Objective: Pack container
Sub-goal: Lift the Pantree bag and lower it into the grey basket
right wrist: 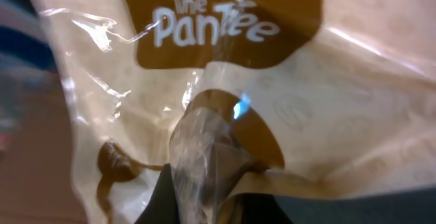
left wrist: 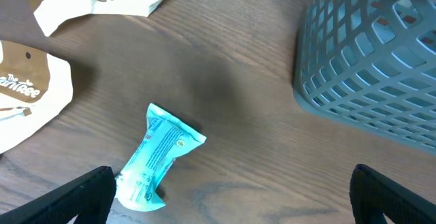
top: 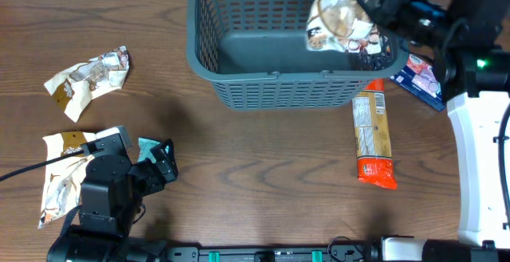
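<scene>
My right gripper holds the cream and brown snack bag. Before it opens, I need to tilt it downward and lower the bag into the basket, toward the basket's empty middle.
The dark grey slotted basket (top: 239, 63) stands at the top middle of the table; its side shows in the left wrist view (left wrist: 368, 54). My right gripper (top: 368, 5) is shut on a cream and brown snack bag (top: 339, 15), held above the basket's right end; the bag (right wrist: 225, 94) fills the right wrist view. My left gripper (top: 159, 162) is open and empty at the lower left, well above the table. A teal packet (left wrist: 158, 157) lies below its fingers, near the left finger; it also shows in the overhead view (top: 147, 148).
An orange snack pack (top: 373, 138) lies in front of the basket's right end. A blue packet (top: 421, 79) lies at the far right. A crumpled cream bag (top: 86, 79) lies at the left, and another cream bag (top: 62, 174) at the lower left beside my left arm.
</scene>
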